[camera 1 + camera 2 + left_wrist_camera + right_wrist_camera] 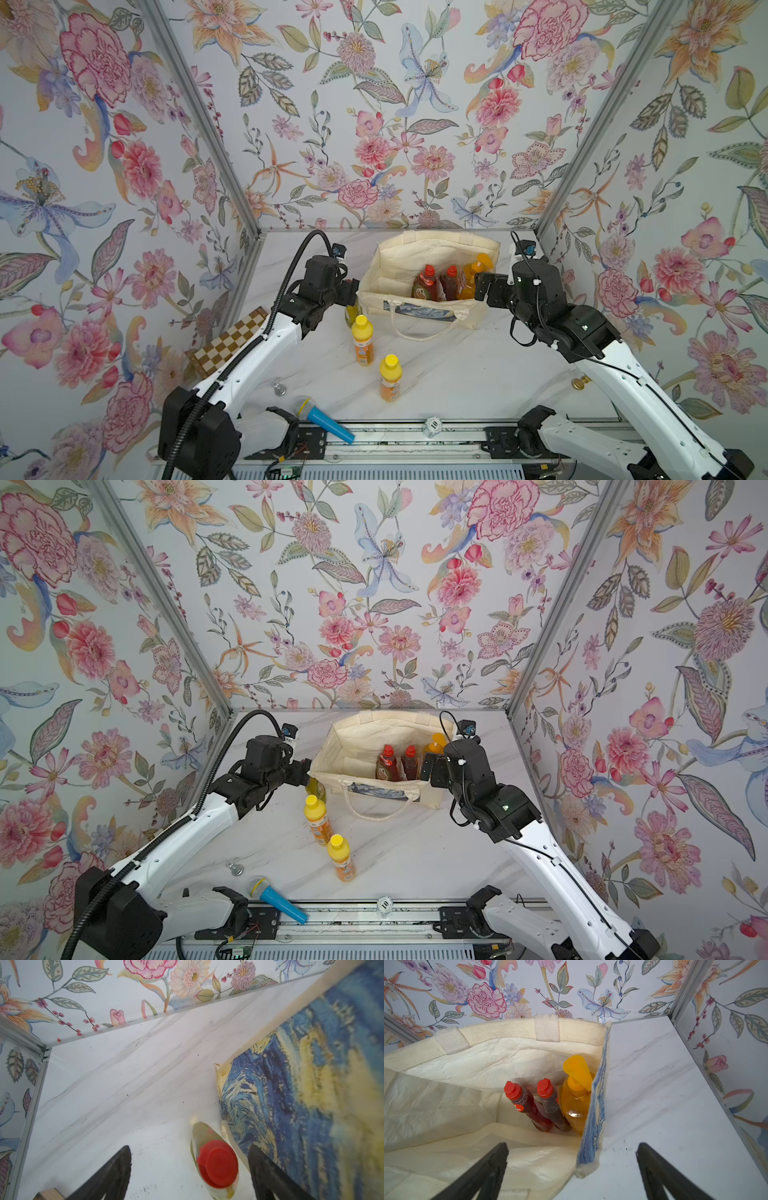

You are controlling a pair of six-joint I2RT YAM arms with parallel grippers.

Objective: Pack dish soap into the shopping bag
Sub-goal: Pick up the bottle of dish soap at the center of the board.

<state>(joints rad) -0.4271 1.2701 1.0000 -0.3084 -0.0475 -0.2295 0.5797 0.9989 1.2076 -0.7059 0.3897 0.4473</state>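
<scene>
My left gripper moves down and toward the bag (436, 240) next, past the red cap and around the yellow-green bottle's body (350, 316). The cap sits nearer the bag-side finger.
The cream shopping bag (436, 240) (374, 725) stands open at the back of the table, its blue picture facing me (301, 1084). Inside stand two dark red red-capped bottles (517, 1103) (548, 1097) and the orange pump bottle (575, 1095). Two orange yellow-capped bottles (363, 340) (390, 378) stand upright on the table in front. My left gripper (189, 1148) (351, 291) is open above the slim yellow-green red-capped bottle (216, 1159) beside the bag's left corner, not touching it. My right gripper (572, 1145) (482, 286) is open, straddling the bag's right wall.
A checkerboard (232, 336) lies at the left wall. A blue toy microphone (322, 417) and a white many-sided die (432, 424) lie at the front edge. A silver knob (279, 388) and a gold knob (579, 382) sit on the table. Floral walls close three sides.
</scene>
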